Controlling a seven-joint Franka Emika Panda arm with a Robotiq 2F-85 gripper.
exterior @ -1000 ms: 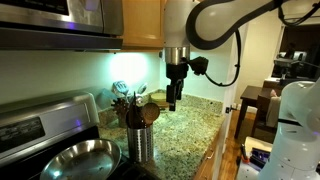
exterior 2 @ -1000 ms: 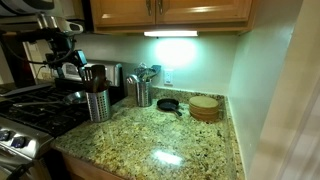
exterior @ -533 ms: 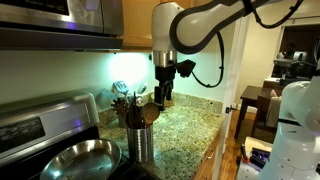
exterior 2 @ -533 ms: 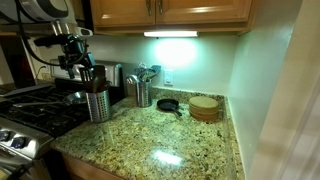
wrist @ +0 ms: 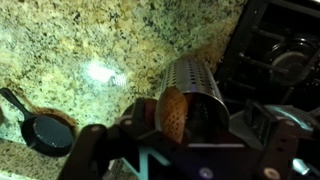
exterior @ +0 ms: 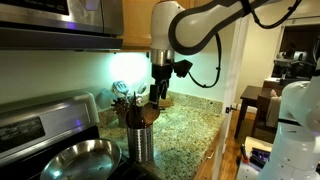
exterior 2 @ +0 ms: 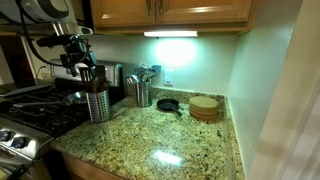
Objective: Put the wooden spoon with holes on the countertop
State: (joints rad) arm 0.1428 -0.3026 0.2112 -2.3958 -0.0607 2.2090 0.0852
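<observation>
I should first move my gripper toward the left in the wrist view, because the perforated spoon head sits off-center. Then I can lower a little and close on the upper part of the head.
The wooden spoon with holes (wrist: 172, 115) stands head-up in a perforated steel canister (wrist: 197, 80) among other wooden utensils. In both exterior views the canister (exterior: 140, 141) (exterior 2: 97, 101) stands on the speckled granite countertop (exterior: 187, 125) (exterior 2: 160, 140) (wrist: 90, 40) beside the stove. My gripper (exterior: 158, 97) (exterior 2: 80, 62) hangs straight over the canister, just above the utensil heads. In the wrist view its fingers (wrist: 180, 138) are spread apart with the perforated spoon head between them, nearer the left finger. They are not closed on it.
The black stove top (exterior 2: 40, 115) with a steel pan (exterior: 80, 158) lies beside the canister. A second utensil canister (exterior 2: 140, 92), a small black skillet (exterior 2: 168, 104) (wrist: 40, 130) and a round wooden stack (exterior 2: 204, 107) stand by the back wall. Cabinets and a microwave (exterior: 60, 15) hang overhead.
Over the last second my gripper moved sideways from over the countertop to above the canister. The utensils have not moved.
</observation>
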